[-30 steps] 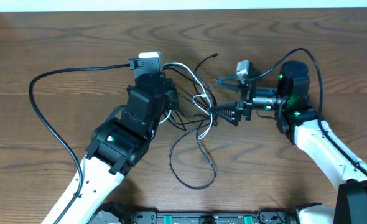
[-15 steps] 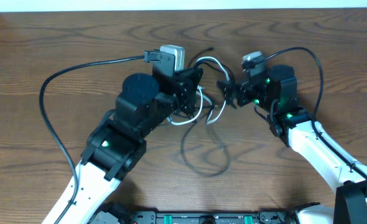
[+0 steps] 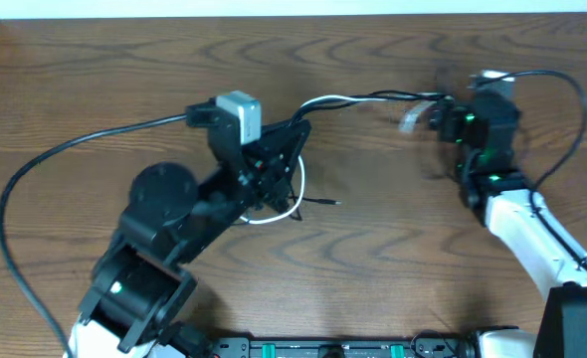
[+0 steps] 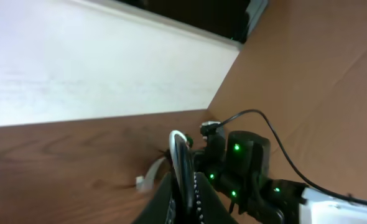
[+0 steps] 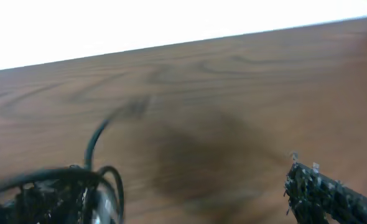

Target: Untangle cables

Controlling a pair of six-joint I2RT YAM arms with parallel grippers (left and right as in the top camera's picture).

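The bundle moves to the left in the overhead view next, then down, and my left gripper releases it on the bare tabletop, which leaves room.
The cables [image 3: 373, 97], thin black ones and one white, stretch in a nearly straight bundle between my two grippers across the back of the table. My left gripper [image 3: 284, 149] is shut on them; in the left wrist view the black and white cords [image 4: 178, 146] run up between the closed jaws [image 4: 185, 186]. A white loop [image 3: 274, 215] and a loose black end [image 3: 323, 202] lie below it. My right gripper [image 3: 441, 114] has its fingers apart [image 5: 199, 190], with black cords [image 5: 93, 146] looped over its left finger. A white plug [image 3: 410, 121] hangs beside it.
The left arm's thick black cable [image 3: 75, 139] sweeps over the left side of the table, and the right arm's [image 3: 562, 99] curves at the far right. The table's far edge meets a white wall [image 3: 293, 8]. A brown panel [image 4: 333, 74] stands behind the right arm in the left wrist view.
My left arm has pulled back and to the left, and my right gripper has moved right and toward the back. The tangled loops between them have been drawn out into a taut bundle.
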